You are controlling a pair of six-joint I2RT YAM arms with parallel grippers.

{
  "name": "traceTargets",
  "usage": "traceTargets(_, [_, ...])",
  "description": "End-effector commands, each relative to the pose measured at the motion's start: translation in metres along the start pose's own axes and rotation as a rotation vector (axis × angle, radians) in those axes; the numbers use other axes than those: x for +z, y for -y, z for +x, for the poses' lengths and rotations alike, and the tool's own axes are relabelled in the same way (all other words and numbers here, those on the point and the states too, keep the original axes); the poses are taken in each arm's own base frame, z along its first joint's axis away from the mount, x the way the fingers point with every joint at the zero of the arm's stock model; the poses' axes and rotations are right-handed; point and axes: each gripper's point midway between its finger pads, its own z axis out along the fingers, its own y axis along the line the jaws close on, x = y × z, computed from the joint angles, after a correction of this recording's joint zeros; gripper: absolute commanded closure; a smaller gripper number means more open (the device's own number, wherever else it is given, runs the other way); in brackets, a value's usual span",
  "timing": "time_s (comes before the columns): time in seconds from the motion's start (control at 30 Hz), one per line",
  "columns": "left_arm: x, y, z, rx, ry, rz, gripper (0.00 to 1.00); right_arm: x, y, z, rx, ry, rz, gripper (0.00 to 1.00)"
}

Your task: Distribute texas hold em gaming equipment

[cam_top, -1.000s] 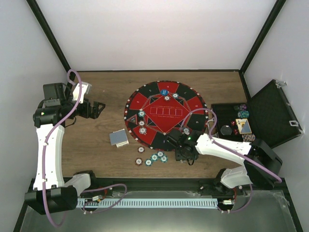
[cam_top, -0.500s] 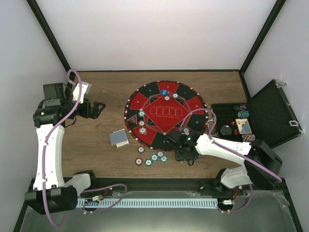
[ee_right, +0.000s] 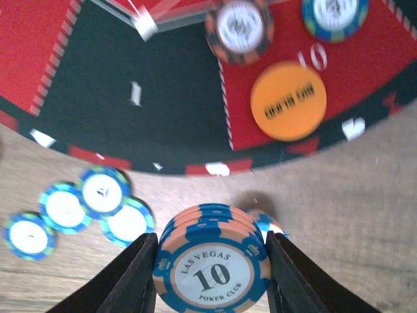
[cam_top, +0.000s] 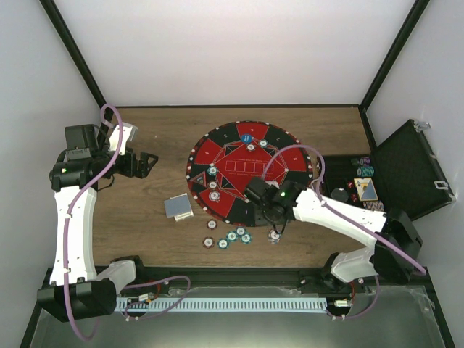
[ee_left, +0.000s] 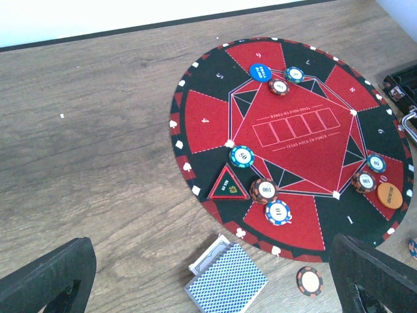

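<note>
The bare spot outward of my gripper beside the far brown chip is missing blue-and-peach chips, so my right gripper should carry the stack outward, lower it and let go.
My right gripper [ee_right: 212, 277] is shut on a short stack of blue-and-peach "10" chips [ee_right: 213, 261], held above the wood just off the near edge of the round red-and-black mat [cam_top: 210, 154]. In the top view this right gripper [cam_top: 269, 212] hangs over the mat's near rim. A few blue-and-peach chips [cam_top: 274, 234] lie on the wood below it. An orange button disc [ee_right: 288, 100] and two chips sit on the mat beyond. The grey-blue card deck [ee_left: 228, 282] lies on the wood left of the mat, to the right of and nearer than my open left gripper [ee_left: 212, 261], which holds nothing.
Several green-blue chips [cam_top: 235, 235] and two red chips [cam_top: 209, 233] lie on the wood near the mat's front. More chips and a blue button [ee_left: 260, 71] sit on the mat. The open black case [cam_top: 409, 170] stands at the right.
The right gripper closed on the chip stack, lifted it off the wood and moved back-left toward the mat's rim. A few chips stayed on the wood. The left arm has not moved.
</note>
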Motion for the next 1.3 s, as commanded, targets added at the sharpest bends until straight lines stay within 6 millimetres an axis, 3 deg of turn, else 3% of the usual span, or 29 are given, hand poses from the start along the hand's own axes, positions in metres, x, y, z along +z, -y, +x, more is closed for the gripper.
traceTargets(0.0, [-0.004,0.0,-0.008,0.022,0.027,0.0,0.0,-0.028,-0.013,-0.055,-0.012,0.126,-0.011,0.76])
traceTargets(0.23, [-0.002,-0.002,-0.007,0.019,0.022,-0.006,0.0,-0.039,-0.04,-0.177,-0.05,0.256,-0.027,0.76])
traceTargets(0.37, [-0.001,-0.002,-0.007,0.014,0.02,-0.004,0.0,-0.014,-0.049,-0.241,-0.071,0.281,-0.017,0.76])
traceTargets(0.47, [0.0,-0.003,-0.008,0.008,0.022,-0.003,0.0,0.02,-0.055,-0.281,-0.076,0.269,-0.003,0.76])
traceTargets(0.6, [0.001,-0.003,-0.008,0.008,0.02,-0.001,0.0,0.056,-0.07,-0.316,-0.085,0.265,-0.007,0.76])
traceTargets(0.77, [0.0,-0.002,-0.008,0.013,0.021,0.003,0.0,0.09,-0.074,-0.335,-0.085,0.287,-0.002,0.76])
traceTargets(0.83, [0.0,-0.001,-0.008,0.014,0.022,0.006,0.0,0.114,-0.07,-0.333,-0.083,0.264,0.009,0.76])
traceTargets(0.97, [-0.001,0.001,-0.007,0.015,0.023,0.014,0.0,0.139,-0.07,-0.33,-0.099,0.246,0.018,0.76])
traceTargets(1.13, [0.0,-0.001,-0.004,0.022,0.017,0.004,0.0,0.154,-0.068,-0.328,-0.105,0.237,0.034,0.76])
traceTargets(1.27, [0.001,-0.002,-0.003,0.023,0.012,0.002,0.0,0.154,-0.067,-0.332,-0.103,0.254,0.043,0.76])
